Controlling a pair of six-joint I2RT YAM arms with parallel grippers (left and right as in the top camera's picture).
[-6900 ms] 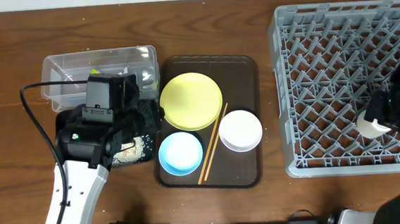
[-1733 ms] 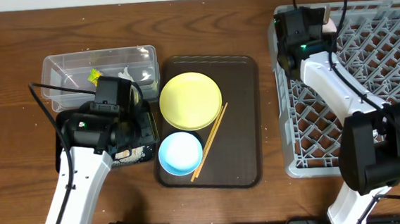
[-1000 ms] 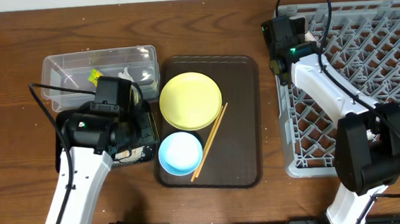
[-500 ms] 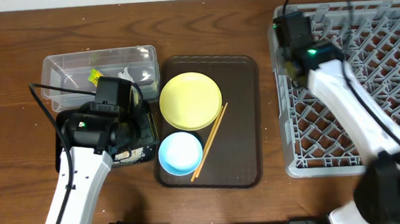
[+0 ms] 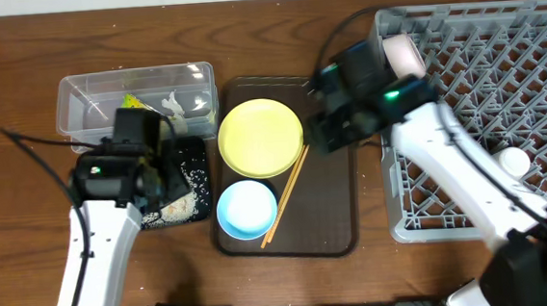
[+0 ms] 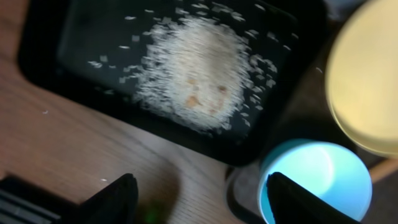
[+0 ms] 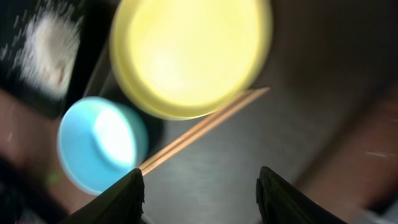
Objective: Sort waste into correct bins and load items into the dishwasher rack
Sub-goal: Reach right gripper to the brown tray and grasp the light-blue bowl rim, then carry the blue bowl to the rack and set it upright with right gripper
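My right gripper lowers next onto the nearest rim of the blue bowl (image 5: 247, 210), by the chopsticks, below the gripper and to its left in the overhead view.
The black bin (image 5: 192, 147) holds a pile of rice (image 6: 199, 81), and my left gripper (image 5: 154, 166) hovers over its near edge, open and empty (image 6: 205, 202). The clear bin (image 5: 81, 94) holds the green-and-yellow wrapper (image 5: 132, 103) and tissue (image 5: 174, 105). The yellow plate (image 5: 261, 137), light blue bowl (image 5: 247, 210) and chopsticks (image 5: 287, 193) lie on the brown tray (image 5: 341, 216). My right gripper (image 5: 328, 130) hangs open above the tray, right of the plate (image 7: 189, 56), with nothing between its fingers (image 7: 202, 199). In the grey rack (image 5: 491, 220), the white bowl (image 5: 402, 55) stands on edge and the small cup (image 5: 514, 162) rests.
The blue bowl (image 6: 317, 180) sits just right of the black bin's corner, close to my left gripper's right finger (image 6: 298, 199). The chopsticks (image 7: 205, 127) run diagonally between plate and bare tray. The rack's left wall stands close to the tray's right edge.
My right arm swung left from the rack's corner to above the tray, leaving the white bowl standing in the rack. My left arm shifted slightly left, and the rice pile now shows.
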